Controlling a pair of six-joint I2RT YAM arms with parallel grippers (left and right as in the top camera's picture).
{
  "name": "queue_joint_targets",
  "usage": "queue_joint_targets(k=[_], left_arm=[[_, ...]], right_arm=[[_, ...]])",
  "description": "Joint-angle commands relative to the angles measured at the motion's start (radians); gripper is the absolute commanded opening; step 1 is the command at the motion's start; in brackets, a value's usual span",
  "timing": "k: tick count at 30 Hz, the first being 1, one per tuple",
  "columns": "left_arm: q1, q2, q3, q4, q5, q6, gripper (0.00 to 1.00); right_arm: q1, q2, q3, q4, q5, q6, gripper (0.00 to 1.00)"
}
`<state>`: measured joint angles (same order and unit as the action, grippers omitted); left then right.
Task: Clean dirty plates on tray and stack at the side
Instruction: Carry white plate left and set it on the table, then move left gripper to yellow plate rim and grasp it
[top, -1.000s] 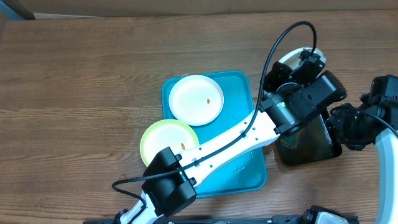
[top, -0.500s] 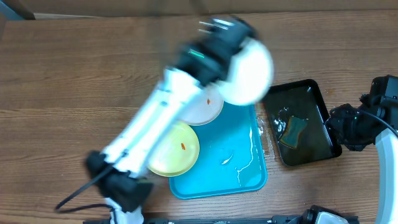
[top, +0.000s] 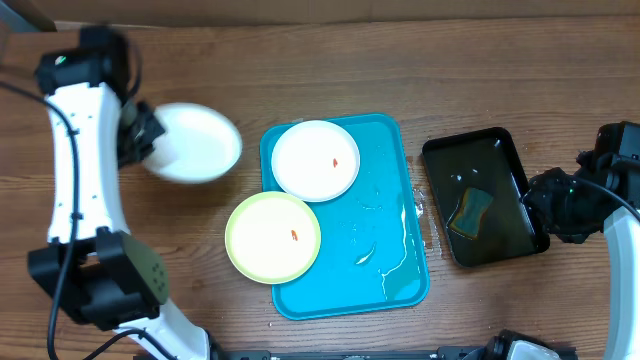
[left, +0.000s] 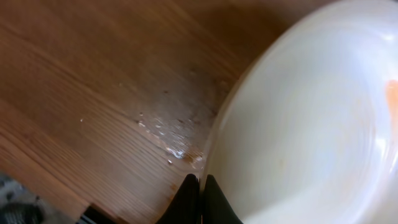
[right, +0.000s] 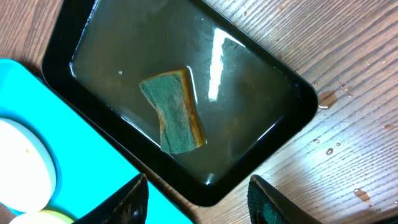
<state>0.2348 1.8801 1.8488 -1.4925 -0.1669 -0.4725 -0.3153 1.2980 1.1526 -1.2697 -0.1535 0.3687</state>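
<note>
The rim of the white plate goes down and back with my left gripper next, for release on the bare wood beside the pale yellow-green plate. That spot lies clear of plates.
My left gripper (top: 143, 140) is shut on the rim of a white plate (top: 196, 143) and holds it over the wood left of the turquoise tray (top: 400, 275). In the left wrist view the plate (left: 311, 124) fills the right side, with the shut fingertips (left: 201, 186) pinching its edge. A second white plate (top: 315, 160) with a red speck lies on the tray's far left corner. A pale yellow-green plate (top: 273, 237) with a speck overhangs the tray's left edge. My right gripper (right: 196, 199) is open and empty above the near edge of the black tray.
A black tray (top: 485, 195) of murky water with a green sponge (top: 468, 210) stands right of the turquoise tray; it also shows in the right wrist view (right: 273, 124), sponge (right: 174, 112) inside. Water streaks lie on the turquoise tray and wet spots on the wood (left: 171, 134).
My left arm has swung the white plate from over the black tray, across the turquoise tray, to the table's left side. The right arm has not moved.
</note>
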Motion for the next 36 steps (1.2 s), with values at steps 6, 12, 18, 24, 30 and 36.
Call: queue_joint_targets(k=[6, 12, 18, 24, 30, 36], left_arm=[[0.259, -0.015, -0.357, 0.215, 0.038, -0.026, 0.04], [0.352, -0.015, -0.438, 0.33, 0.117, 0.097, 0.09], [0.311, -0.057, -0.389, 0.326, 0.418, 0.27, 0.49], [0.103, -0.163, -0.347, 0.331, 0.501, 0.441, 0.56], [-0.216, -0.164, -0.348, 0.336, 0.297, 0.525, 0.59], [-0.362, -0.117, -0.365, 0.178, 0.157, 0.251, 0.59]], right_arm=[[-0.005, -0.006, 0.019, 0.003, -0.006, -0.007, 0.53], [-0.005, -0.006, 0.019, 0.006, -0.006, -0.007, 0.53], [-0.005, -0.006, 0.019, 0.006, -0.006, -0.007, 0.53], [-0.005, -0.006, 0.019, -0.002, -0.006, -0.009, 0.54], [-0.005, -0.006, 0.003, 0.0, -0.23, -0.204, 0.57], [-0.005, -0.006, -0.057, -0.016, -0.248, -0.214, 0.58]])
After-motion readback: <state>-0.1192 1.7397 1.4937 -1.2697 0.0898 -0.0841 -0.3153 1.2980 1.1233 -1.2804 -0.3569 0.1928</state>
